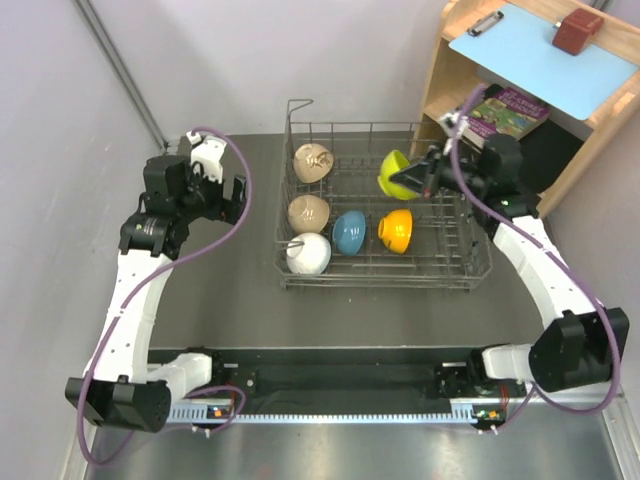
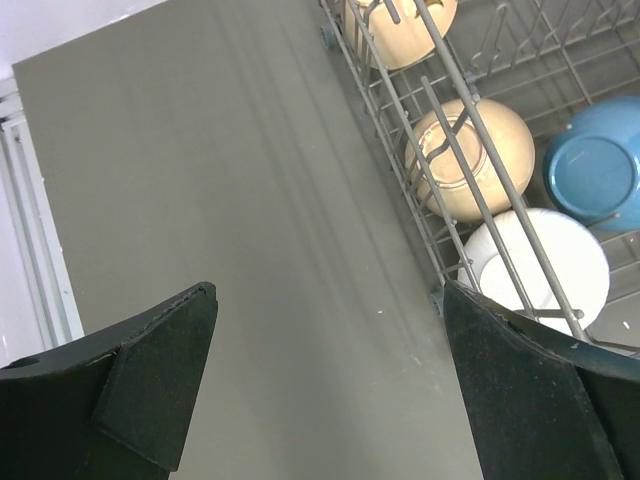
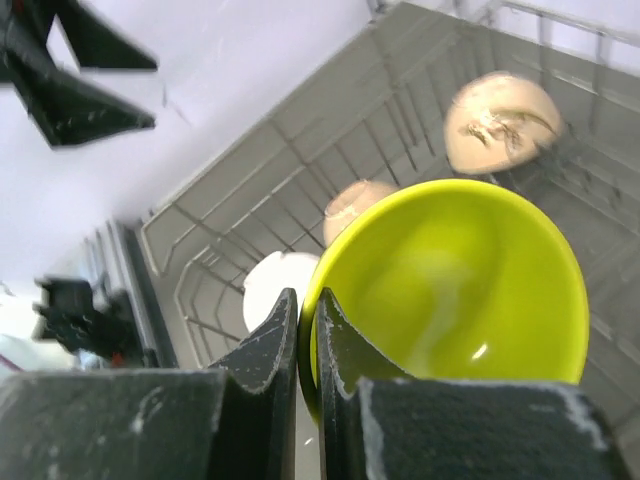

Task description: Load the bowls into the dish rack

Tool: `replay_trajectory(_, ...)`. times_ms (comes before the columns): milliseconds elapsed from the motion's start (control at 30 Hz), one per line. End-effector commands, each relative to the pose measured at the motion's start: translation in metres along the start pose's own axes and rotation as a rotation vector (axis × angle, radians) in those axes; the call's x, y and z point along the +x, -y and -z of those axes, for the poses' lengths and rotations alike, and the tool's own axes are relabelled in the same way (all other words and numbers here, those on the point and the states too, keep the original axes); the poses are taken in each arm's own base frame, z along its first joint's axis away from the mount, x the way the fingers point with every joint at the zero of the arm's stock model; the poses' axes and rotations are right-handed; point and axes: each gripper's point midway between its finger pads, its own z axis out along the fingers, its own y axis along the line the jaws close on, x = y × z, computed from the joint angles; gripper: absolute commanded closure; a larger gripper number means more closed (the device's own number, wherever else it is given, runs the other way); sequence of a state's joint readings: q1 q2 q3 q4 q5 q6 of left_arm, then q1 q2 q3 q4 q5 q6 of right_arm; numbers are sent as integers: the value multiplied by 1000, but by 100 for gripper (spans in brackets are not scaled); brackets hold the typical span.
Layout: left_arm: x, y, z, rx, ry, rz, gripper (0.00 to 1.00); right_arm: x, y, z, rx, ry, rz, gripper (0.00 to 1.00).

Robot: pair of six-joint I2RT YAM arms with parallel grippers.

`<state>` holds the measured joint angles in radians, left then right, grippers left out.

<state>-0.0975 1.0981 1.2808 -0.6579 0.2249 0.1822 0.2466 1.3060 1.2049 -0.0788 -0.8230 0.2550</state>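
Next, the right gripper moves back and down and releases the rim of the yellow-green bowl beside the orange bowl (image 1: 396, 230), since the free rack space lies there.
The grey wire dish rack (image 1: 470, 262) stands mid-table. In it sit two beige bowls (image 1: 313, 162) (image 1: 308, 213), a white bowl (image 1: 308, 254), a blue bowl (image 1: 348, 232) and an orange bowl (image 1: 396, 230). My right gripper (image 1: 420, 172) is shut on the rim of the yellow-green bowl (image 1: 394, 172) and holds it over the rack's back right part; the wrist view shows its fingers pinching the rim (image 3: 308, 320) of that bowl (image 3: 460, 280). My left gripper (image 1: 215, 190) is open and empty, left of the rack; its view shows the rack wall (image 2: 400, 120), a beige bowl (image 2: 470, 160), the white bowl (image 2: 540, 265) and the blue bowl (image 2: 595, 165).
A wooden shelf unit (image 1: 440, 70) stands at the back right, behind the rack, with a blue clipboard (image 1: 545, 50), a red block (image 1: 577, 30) and a book (image 1: 510, 110). A grey wall (image 1: 60, 150) runs along the left. The table's front rail (image 1: 330, 410) lies near the arm bases.
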Motion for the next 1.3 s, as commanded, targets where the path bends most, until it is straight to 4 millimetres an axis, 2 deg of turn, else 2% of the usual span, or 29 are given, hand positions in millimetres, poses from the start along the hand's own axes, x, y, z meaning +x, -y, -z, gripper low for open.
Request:
replay_trajectory(0,-6,2,-3,26,21,-17,1,-44,-23,49,-199,216,-117,100)
replay_trajectory(133,-4,3,-6,35,16,-15,1,-35,-9,77,-218,287,-258,100)
replay_trajectory(167,-3,4,-7,37,9,-13,1,-24,0,83,-208,298,-304,100)
replay_trajectory(200,-3,4,-8,39,9,-12,1,-26,-6,88,-247,322,-321,100)
replay_trajectory(233,-2,5,-8,44,7,-11,1,-23,-5,91,-256,333,-338,100)
replay_trajectory(267,-3,5,-8,45,8,-12,1,-18,5,95,-241,351,-372,100)
replay_trajectory(467,1,6,-9,50,-7,-12,1,-12,30,114,-211,397,-444,100)
replay_trajectory(633,1,5,-9,50,-9,-13,1,9,51,119,-188,382,-509,100)
replay_trajectory(700,2,6,-11,52,-13,-11,1,25,57,117,-177,355,-525,100)
replay_trajectory(867,1,8,-15,68,-16,1,1,48,66,116,-152,324,-544,100)
replay_trajectory(1267,2,9,-14,68,-14,1,1,67,94,132,-58,359,-548,100)
